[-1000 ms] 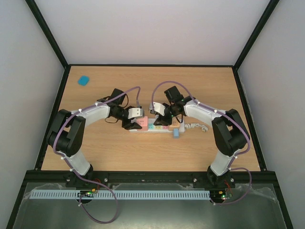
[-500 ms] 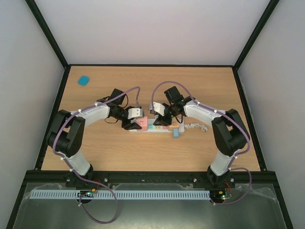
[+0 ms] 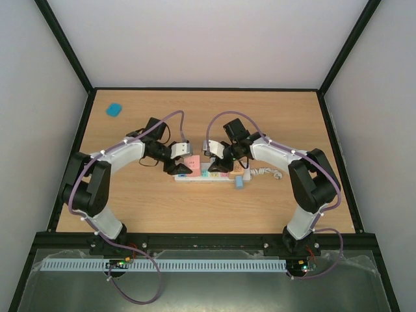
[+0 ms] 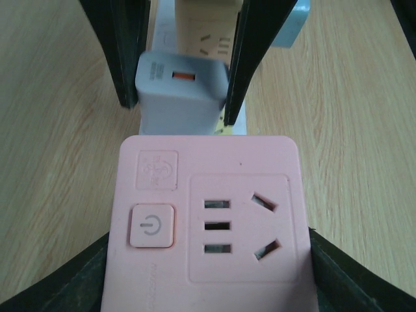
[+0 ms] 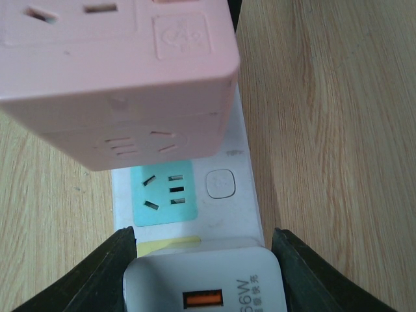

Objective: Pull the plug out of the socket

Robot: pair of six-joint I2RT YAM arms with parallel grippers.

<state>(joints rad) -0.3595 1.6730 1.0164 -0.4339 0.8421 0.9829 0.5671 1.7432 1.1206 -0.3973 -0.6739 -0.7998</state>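
The cube comes free next as my left gripper swings outward and to the left in the top view to release it, as the tabletop [image 3: 125,108] beside the small blue item is bare.
The socket [image 3: 203,177] is a long white power strip lying mid-table, seen with a teal outlet [image 5: 166,193] in the right wrist view. The plug [image 4: 208,221] is a pink cube adapter with a power button. My left gripper [image 4: 208,289] is shut on its two sides. The cube [image 5: 117,78] hangs tilted just above the strip's left end [image 3: 190,161]. My right gripper [image 5: 205,276] is shut on a white charger [image 5: 208,286] that sits on the strip over a yellow outlet. Both of its dark fingers [image 4: 127,52] also flank the charger [image 4: 182,91] in the left wrist view.
A light blue block [image 3: 239,182] rests at the strip's right end, where the coiled white cord [image 3: 265,172] trails off. A small blue item [image 3: 114,109] lies far back left. Black frame rails edge the wooden table [image 3: 195,208].
My left gripper has drawn back and up to the left with the pink cube, which has come away from the strip. The right gripper has stayed on the charger.
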